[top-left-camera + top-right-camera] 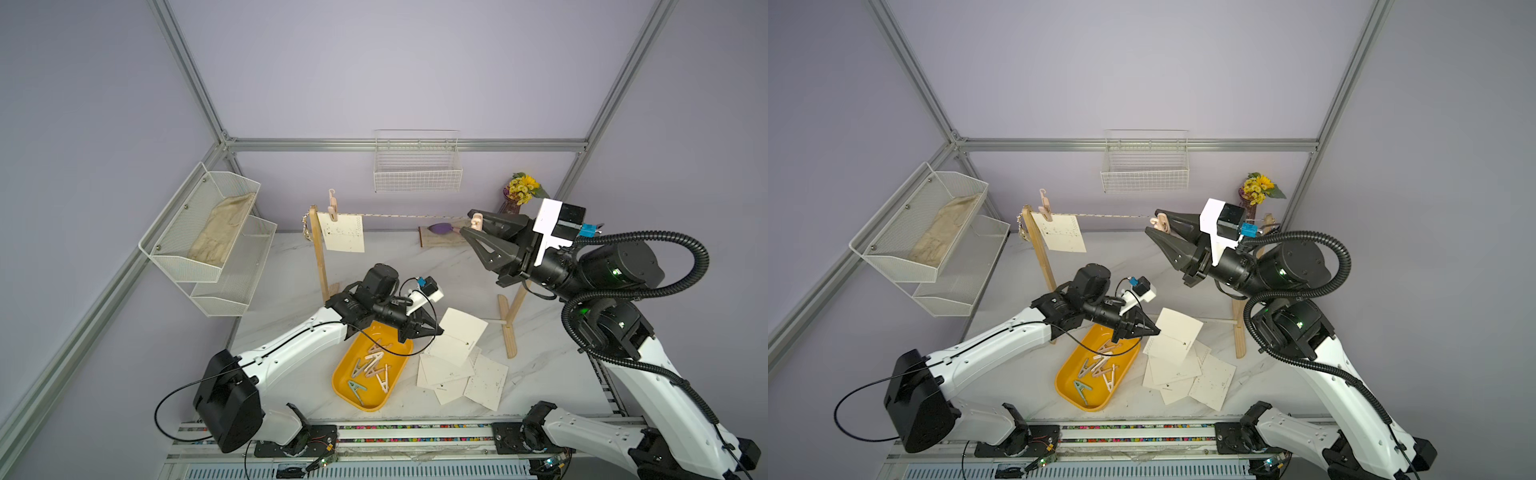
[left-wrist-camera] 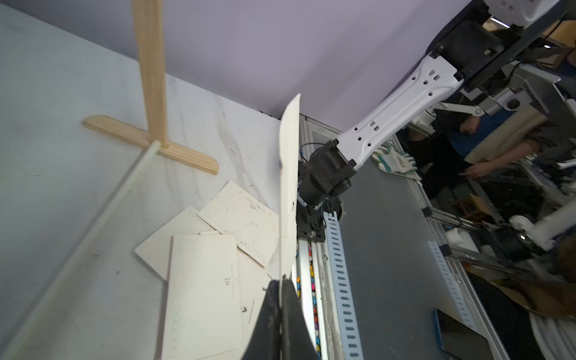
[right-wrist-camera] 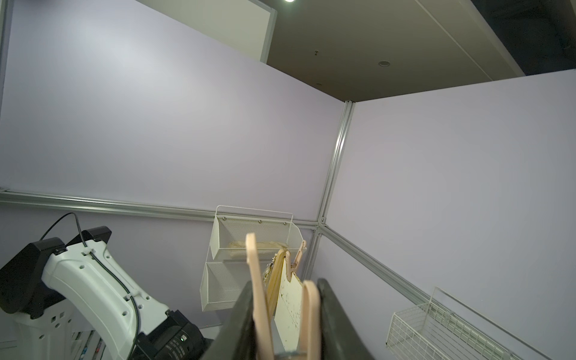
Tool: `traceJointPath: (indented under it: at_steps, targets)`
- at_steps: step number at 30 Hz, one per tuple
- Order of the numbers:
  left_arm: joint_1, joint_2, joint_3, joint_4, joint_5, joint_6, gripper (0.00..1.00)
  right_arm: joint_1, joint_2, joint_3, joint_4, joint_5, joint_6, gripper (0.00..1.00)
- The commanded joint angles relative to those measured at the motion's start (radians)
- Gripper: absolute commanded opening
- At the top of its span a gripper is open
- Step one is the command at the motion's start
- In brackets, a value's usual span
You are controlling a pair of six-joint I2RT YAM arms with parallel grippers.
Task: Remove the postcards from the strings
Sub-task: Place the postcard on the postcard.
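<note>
I will next lower my left gripper with a downward tilt, lay the held card on top of the loose pile of postcards and release it, since the pile is below.
One cream postcard [image 1: 344,232] hangs at the left end of the string [image 1: 407,216], clipped by a pink clothespin [image 1: 332,208]. My left gripper [image 1: 438,330] is shut on the edge of another postcard [image 1: 461,332]. That card is seen edge-on in the left wrist view [image 2: 288,187], held above a loose pile of postcards [image 1: 457,374] on the table. My right gripper [image 1: 471,224] is raised in front of the string, near its middle. It holds a second pink clothespin [image 3: 258,296]. Whether that pin still grips the string cannot be told.
A yellow tray [image 1: 343,370] holding several clothespins lies left of the pile. The string spans two wooden posts [image 1: 320,257] [image 1: 515,307], joined low by a white rod [image 2: 93,224]. A mesh shelf [image 1: 199,232], a wire basket [image 1: 417,174] and a flower vase [image 1: 521,189] line the walls.
</note>
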Motion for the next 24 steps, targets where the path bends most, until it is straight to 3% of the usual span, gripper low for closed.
traceJointPath:
  at_steps: [1, 11, 17, 24]
  targets:
    - [-0.030, 0.112, 0.079, -0.053, 0.116, -0.046, 0.00, 0.002, -0.019, -0.037, -0.007, 0.051, -0.020, 0.32]
    - [-0.054, 0.302, 0.132, -0.109, -0.058, -0.199, 0.00, 0.002, -0.064, -0.069, -0.024, 0.063, -0.047, 0.32]
    - [-0.054, 0.330, 0.163, -0.185, -0.138, -0.199, 0.20, 0.002, -0.064, -0.077, -0.018, 0.063, -0.062, 0.32]
    - [-0.051, 0.337, 0.233, -0.339, -0.234, -0.105, 0.26, 0.002, -0.051, -0.063, -0.032, 0.061, -0.056, 0.31]
